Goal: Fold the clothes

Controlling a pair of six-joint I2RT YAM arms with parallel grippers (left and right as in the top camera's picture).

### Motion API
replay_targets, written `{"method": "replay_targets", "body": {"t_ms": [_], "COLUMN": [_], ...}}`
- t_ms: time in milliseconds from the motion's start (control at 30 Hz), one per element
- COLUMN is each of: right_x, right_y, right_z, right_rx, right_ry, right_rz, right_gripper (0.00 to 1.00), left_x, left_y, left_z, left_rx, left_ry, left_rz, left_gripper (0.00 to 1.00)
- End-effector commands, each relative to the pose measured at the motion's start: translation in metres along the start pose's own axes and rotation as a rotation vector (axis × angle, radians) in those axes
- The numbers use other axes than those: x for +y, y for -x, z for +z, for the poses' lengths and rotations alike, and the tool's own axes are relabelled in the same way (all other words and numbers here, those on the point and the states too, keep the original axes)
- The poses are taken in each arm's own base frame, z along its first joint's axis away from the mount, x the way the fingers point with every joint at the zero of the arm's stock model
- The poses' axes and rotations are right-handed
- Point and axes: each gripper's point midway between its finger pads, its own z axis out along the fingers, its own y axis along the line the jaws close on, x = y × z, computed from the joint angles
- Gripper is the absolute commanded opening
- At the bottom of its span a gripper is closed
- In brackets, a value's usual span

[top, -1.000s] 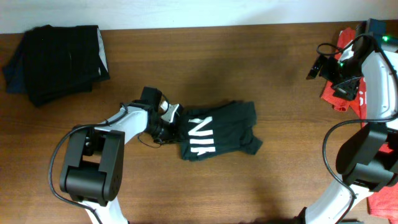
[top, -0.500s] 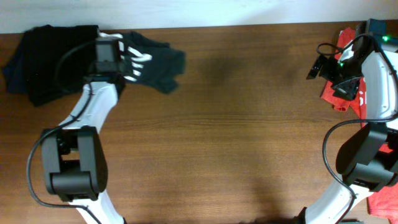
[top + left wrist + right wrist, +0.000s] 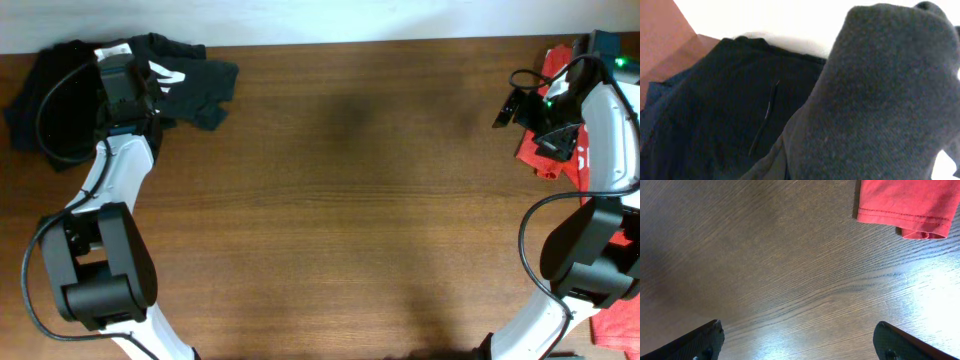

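Note:
Next, my left gripper shifts to the left in the overhead view, over the black folded clothes (image 3: 66, 102) (image 3: 746, 102), because the dark gray shirt sticks out past the pile.
My left gripper (image 3: 140, 78) is shut on a folded dark gray shirt with white print (image 3: 195, 78) and holds it at the table's far left, partly over the pile of black folded clothes (image 3: 60, 100). In the left wrist view the dark gray shirt (image 3: 880, 100) fills the right side and hides the fingers; the black pile (image 3: 730, 110) lies behind it. My right gripper (image 3: 797, 337) is open and empty above bare wood, near a red garment (image 3: 905, 205). The red garment pile (image 3: 545, 150) lies at the right edge.
More red cloth (image 3: 615, 320) lies at the lower right corner. A dark teal item (image 3: 605, 42) sits at the far right corner. The table's far edge (image 3: 350, 42) meets a white wall.
My left arm has carried the dark gray shirt from the table's middle up and left to the black pile at the far left corner. The right arm has not moved.

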Motion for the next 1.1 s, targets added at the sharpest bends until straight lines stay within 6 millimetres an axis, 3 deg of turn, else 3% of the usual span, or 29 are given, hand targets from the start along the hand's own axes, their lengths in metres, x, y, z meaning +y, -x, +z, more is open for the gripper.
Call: {"method": "replay_targets", "body": {"t_ms": [0,233,433,533,700,867,933,1000,1067], "right_x": [-0.002,-0.002,-0.002,-0.002,-0.002,-0.002,-0.002,-0.002,-0.002], "right_y": [0.001,0.001,0.001,0.001,0.001,0.001,0.001,0.001,0.001], "right_z": [-0.003,-0.003,-0.003,-0.003,-0.003,-0.003,-0.003,-0.003,-0.003], "right_rx": [-0.01,-0.01,-0.01,-0.01,-0.01,-0.01,-0.01,-0.01,-0.01], "right_ry": [-0.011,-0.011,-0.011,-0.011,-0.011,-0.011,-0.011,-0.011,-0.011], "right_rz": [-0.002,-0.002,-0.002,-0.002,-0.002,-0.002,-0.002,-0.002,-0.002], "right_gripper": [0.99,0.99,0.99,0.99,0.99,0.99,0.99,0.99,0.99], "left_x": [0.014,0.031,0.048,0.074,0.147,0.197,0.207,0.202,0.199], "left_y": [0.072,0.06,0.052,0.032,0.003,-0.008,-0.001,0.001,-0.004], "left_z": [-0.044,-0.044,-0.036,-0.012,0.022,0.029,0.029,0.033,0.038], "left_rx": [-0.155,-0.122,-0.109,-0.085,-0.093,-0.103,-0.136,-0.137,-0.124], "left_ry": [0.013,0.104,0.162,0.231,0.398,0.475,0.466,0.412,0.392], "left_rz": [-0.107,-0.255,-0.28,-0.289,-0.337,-0.376,-0.394,-0.398,-0.397], "left_gripper": [0.01,0.01,0.01,0.01,0.01,0.02,0.03,0.08,0.2]}}
